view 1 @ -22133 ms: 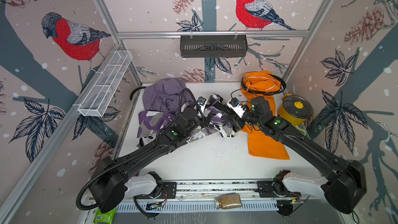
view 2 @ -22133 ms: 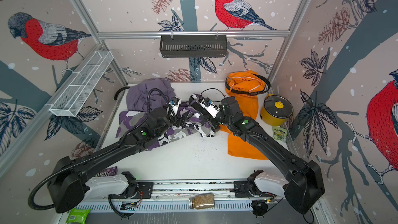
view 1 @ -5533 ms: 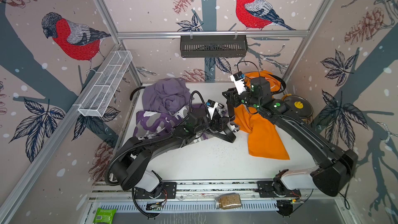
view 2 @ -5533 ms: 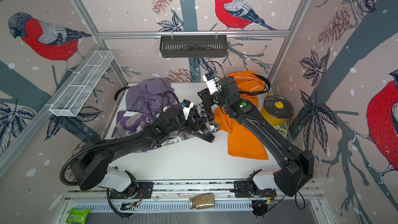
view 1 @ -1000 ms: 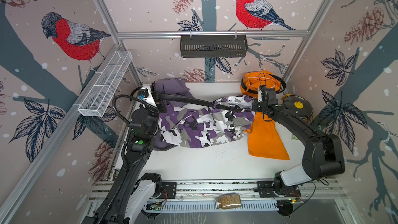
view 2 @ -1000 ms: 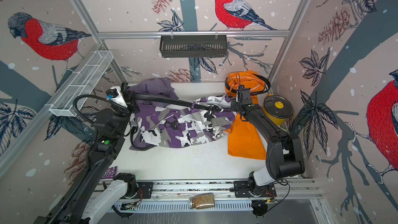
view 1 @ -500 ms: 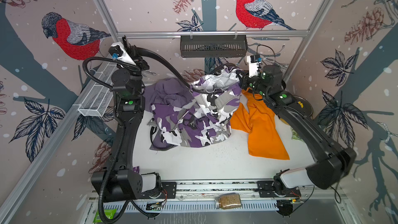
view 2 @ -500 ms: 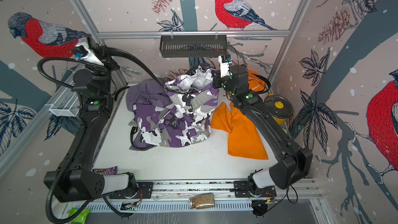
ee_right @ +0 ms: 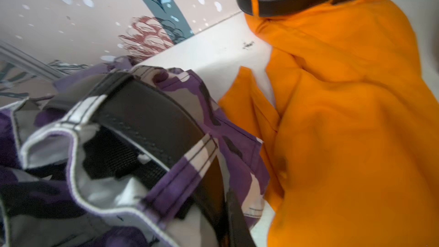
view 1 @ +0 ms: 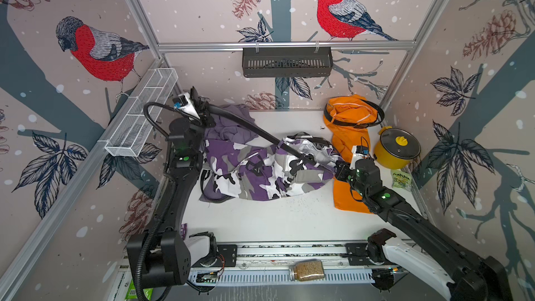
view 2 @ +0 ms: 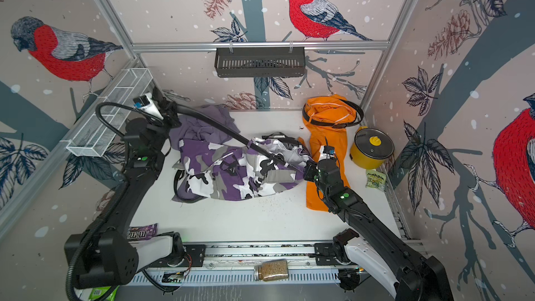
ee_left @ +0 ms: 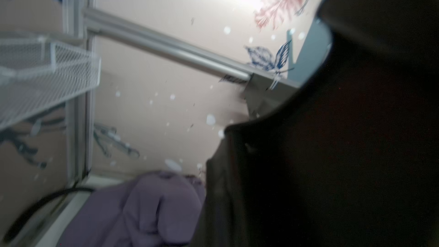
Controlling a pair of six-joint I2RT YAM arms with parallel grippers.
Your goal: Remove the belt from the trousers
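Observation:
My right gripper next carries the camouflage waistband toward the orange trousers' middle, which lies outward of it, and releases, since the belt still threads its loops.
The purple-white-grey-black camouflage trousers lie crumpled mid-table. Their black belt stretches taut from the waistband up to my left gripper, which is shut on its end near the back left corner. In the left wrist view the belt darkens much of the picture. My right gripper is shut on the camouflage waistband. There the belt still runs through the loops. Lilac trousers lie behind. Orange trousers lie to the right, wearing their own belt.
A yellow pot and a snack packet stand by the right wall. A white wire basket hangs on the left wall and a black basket on the back wall. A jar lies on the front rail.
Half a second ago both arms were higher, with the waistband of the camouflage trousers lifted off the table. Now both have come down, the trousers lie on the table and the belt is stretched out leftwards.

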